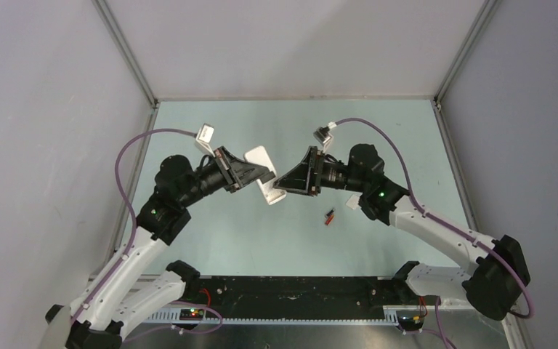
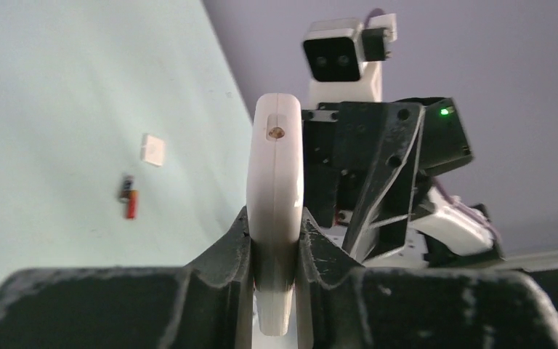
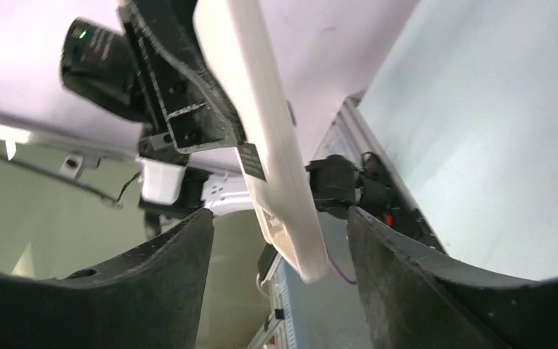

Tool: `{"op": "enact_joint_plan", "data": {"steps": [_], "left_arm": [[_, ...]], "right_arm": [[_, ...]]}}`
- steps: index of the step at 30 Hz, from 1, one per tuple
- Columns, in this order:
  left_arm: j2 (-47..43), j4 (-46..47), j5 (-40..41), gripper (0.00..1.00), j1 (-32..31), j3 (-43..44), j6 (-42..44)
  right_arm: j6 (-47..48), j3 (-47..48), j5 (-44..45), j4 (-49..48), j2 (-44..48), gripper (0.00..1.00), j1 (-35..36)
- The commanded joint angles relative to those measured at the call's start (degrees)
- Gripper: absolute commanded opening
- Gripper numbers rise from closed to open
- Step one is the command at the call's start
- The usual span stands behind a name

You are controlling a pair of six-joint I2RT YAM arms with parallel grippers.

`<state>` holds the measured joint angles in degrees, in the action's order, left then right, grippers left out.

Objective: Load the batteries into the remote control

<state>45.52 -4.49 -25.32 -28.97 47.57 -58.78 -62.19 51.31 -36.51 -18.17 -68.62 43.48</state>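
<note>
My right gripper should move away from the remote next and tilt down onto the orange-red battery's near end, because that is below, to the gripper's right in the top view.
My left gripper is shut on the white remote control and holds it edge-on above the table; its thin white edge stands between the left fingers. My right gripper is open, its two fingers on either side of the remote's free end without touching it. The two batteries, one dark and one orange-red, lie together on the table in front of the right arm. They also show in the left wrist view.
A small white square cover piece lies on the table near the right arm, and shows in the left wrist view. Grey walls with metal rails enclose the pale green table. A black rail runs along the near edge.
</note>
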Motion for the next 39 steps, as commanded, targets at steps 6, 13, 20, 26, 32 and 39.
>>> {"op": "enact_joint_plan", "data": {"steps": [6,13,20,26,32,39], "left_arm": [[0.99,-7.53,7.43,0.00,0.47,0.47,12.39],[2.74,-8.35,8.26,0.00,0.49,-1.54,14.18],[3.79,-8.90,7.89,0.00,0.66,-2.69,15.11],[4.24,-9.10,7.08,0.00,1.13,-3.20,16.07],[5.43,-9.11,5.56,0.00,1.46,-3.24,16.86],[5.62,-9.06,4.83,0.00,2.09,-3.66,17.21]], "right_arm": [[5.46,-3.83,21.56,35.32,11.81,0.64,-8.12],[-1.50,-3.85,43.75,59.68,6.02,0.37,-3.61],[-4.07,-3.00,48.68,61.45,-3.49,0.36,-2.43],[-4.74,-2.53,49.74,59.85,-11.09,0.40,-1.34],[-3.95,-0.40,48.75,56.54,-16.19,0.44,-1.21],[-4.13,1.60,48.34,55.23,-19.96,0.54,-1.27]]}}
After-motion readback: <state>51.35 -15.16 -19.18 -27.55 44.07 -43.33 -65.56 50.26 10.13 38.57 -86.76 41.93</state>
